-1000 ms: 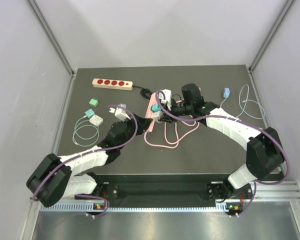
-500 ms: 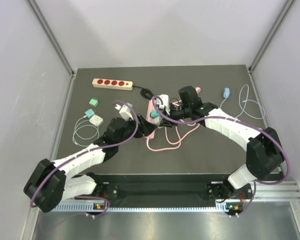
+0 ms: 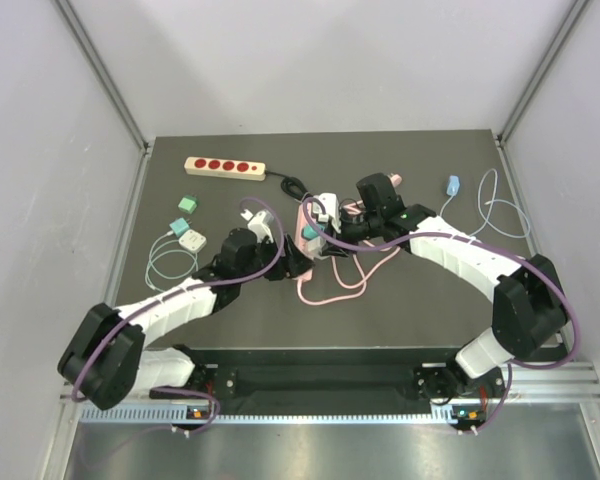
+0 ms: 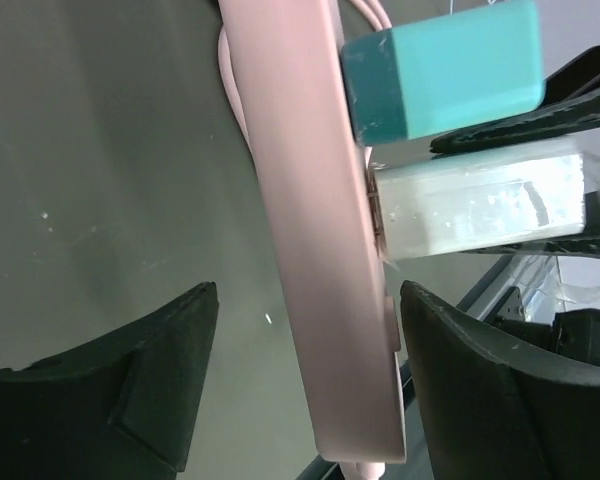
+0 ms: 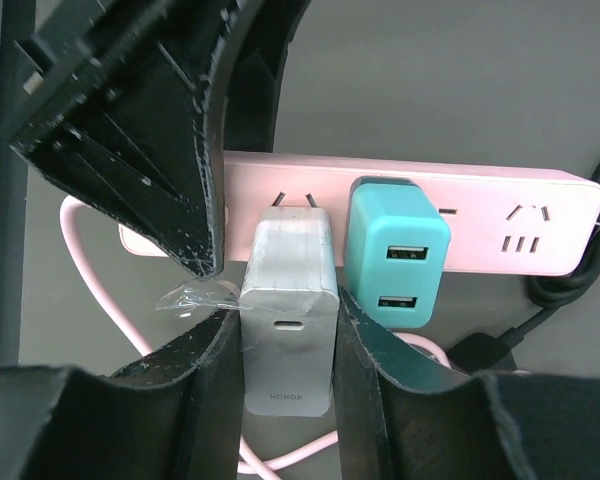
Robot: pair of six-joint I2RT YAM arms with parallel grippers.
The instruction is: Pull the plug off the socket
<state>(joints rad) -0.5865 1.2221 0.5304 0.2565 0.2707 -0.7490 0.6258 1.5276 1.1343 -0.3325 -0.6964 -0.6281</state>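
Observation:
My right gripper draws the white plug off the socket strip next, carries it to the bare tabletop (image 3: 437, 199) beside the blue plug and lowers to release it there.
The pink socket strip (image 3: 304, 238) lies mid-table with two plugs in it. A white plug (image 5: 290, 310) sits in the strip (image 5: 480, 215), a short length of its metal prongs showing. My right gripper (image 5: 287, 312) is shut on the white plug's sides. A teal plug (image 5: 395, 250) stands right beside it, also seen from the side (image 4: 440, 70). My left gripper (image 4: 310, 380) is open, its fingers (image 4: 165, 375) on either side of the strip's near end (image 4: 330, 300) without touching it. From above, the left gripper (image 3: 288, 262) is at the strip's near end.
The strip's pink cable (image 3: 332, 280) loops on the table in front of it. A beige strip with red sockets (image 3: 224, 166) lies at the back left. A green adapter (image 3: 187, 203), a white adapter with cable (image 3: 190, 238) and a blue plug with cable (image 3: 452, 184) lie around.
My left arm has swung right to the strip's near end and its jaws have opened around it. The right gripper has stayed shut on the white plug, shifting slightly to the front.

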